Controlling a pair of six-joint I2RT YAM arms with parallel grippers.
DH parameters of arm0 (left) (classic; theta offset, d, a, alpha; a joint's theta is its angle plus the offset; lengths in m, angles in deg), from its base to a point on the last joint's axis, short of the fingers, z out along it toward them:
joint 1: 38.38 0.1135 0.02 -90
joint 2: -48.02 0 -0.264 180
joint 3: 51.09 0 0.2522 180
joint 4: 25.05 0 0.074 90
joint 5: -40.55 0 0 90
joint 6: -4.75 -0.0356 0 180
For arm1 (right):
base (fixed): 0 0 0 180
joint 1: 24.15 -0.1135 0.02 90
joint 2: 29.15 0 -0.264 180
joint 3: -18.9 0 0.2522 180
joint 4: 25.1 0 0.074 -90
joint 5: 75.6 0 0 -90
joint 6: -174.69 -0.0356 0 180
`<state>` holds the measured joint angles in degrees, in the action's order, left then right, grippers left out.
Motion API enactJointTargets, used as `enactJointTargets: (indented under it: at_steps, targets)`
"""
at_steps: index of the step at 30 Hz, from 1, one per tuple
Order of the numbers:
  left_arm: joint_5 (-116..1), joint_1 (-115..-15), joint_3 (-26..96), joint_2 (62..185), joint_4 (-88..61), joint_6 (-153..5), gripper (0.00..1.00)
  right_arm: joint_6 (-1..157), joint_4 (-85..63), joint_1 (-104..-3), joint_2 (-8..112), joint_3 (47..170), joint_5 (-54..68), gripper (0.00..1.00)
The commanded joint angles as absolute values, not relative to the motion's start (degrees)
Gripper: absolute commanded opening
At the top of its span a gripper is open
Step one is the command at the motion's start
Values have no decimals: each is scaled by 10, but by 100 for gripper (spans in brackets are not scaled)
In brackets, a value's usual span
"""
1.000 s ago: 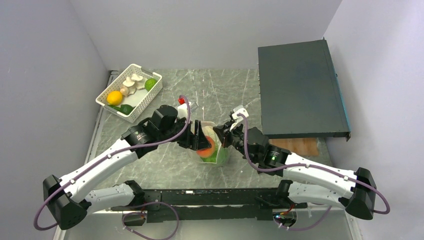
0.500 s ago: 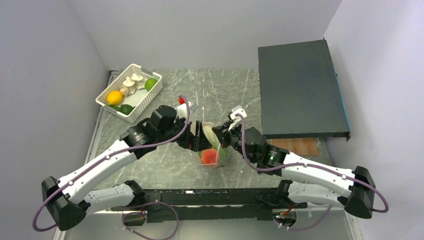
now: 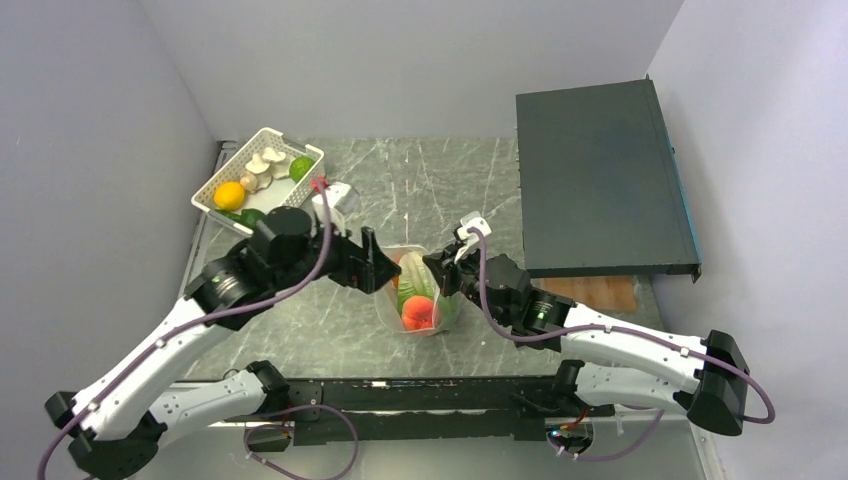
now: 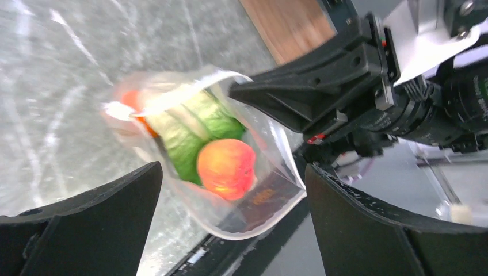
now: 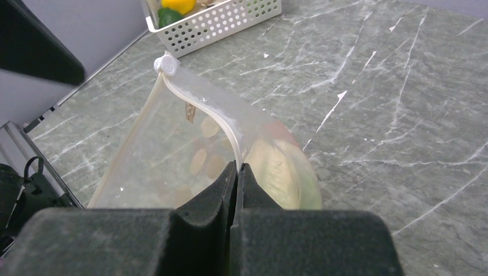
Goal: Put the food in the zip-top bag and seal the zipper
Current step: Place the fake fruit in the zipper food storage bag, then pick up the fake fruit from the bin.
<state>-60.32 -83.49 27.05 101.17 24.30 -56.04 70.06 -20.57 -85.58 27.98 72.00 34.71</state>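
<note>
The dark green vegetable (image 3: 252, 216) is still in the basket, to the left of my left gripper in the top view, so next I will swing that gripper from the bag (image 3: 420, 300) down onto the vegetable.
The clear zip-top bag (image 3: 420, 300) stands at the table's middle, holding leafy green lettuce (image 3: 413, 274) and a red-orange round fruit (image 3: 419, 313). In the left wrist view the bag (image 4: 270, 198) shows the lettuce (image 4: 190, 135) and the fruit (image 4: 226, 167) inside. My right gripper (image 3: 440, 272) is shut on the zipper rim (image 5: 221, 123) at the bag's mouth; the white slider (image 5: 166, 64) sits at the rim's far end. My left gripper (image 3: 378, 268) is open and empty, just left of the bag.
A white slotted basket (image 3: 294, 197) at the back left holds yellow-orange citrus (image 3: 229, 195), pale mushrooms (image 3: 262, 166), a round green fruit (image 3: 300, 167) and a dark green vegetable (image 3: 250, 216). A dark flat box (image 3: 600, 180) lies at the right, over a wooden board (image 3: 600, 291).
My left gripper has drawn back leftward out of the bag, leaving the red-orange fruit inside. The fruit has dropped lower in the bag. My right gripper still holds the rim.
</note>
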Motion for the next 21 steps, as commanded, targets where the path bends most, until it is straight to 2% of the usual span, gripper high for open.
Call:
enactJointTargets:
  at_steps: [1, 6, 10, 13, 16, 21]
  targets:
    - [-407, -831, 318, 977, 343, -585, 100, 692, -234, -857, 281, 733, 336, 0]
    - [-217, -821, 302, 970, 430, -547, 100, 693, -234, -857, 284, 734, 339, 0]
    - [-161, -790, 261, 956, 426, -524, 100, 694, -234, -858, 285, 733, 340, 0]
    - [-190, -717, 232, 939, 361, -556, 100, 694, -234, -856, 286, 733, 338, 0]
    - [-284, -591, 211, 950, 296, -604, 100, 695, -232, -857, 287, 735, 341, 0]
    - [-338, -467, 264, 1067, 279, -634, 100, 697, -234, -856, 285, 734, 341, 0]
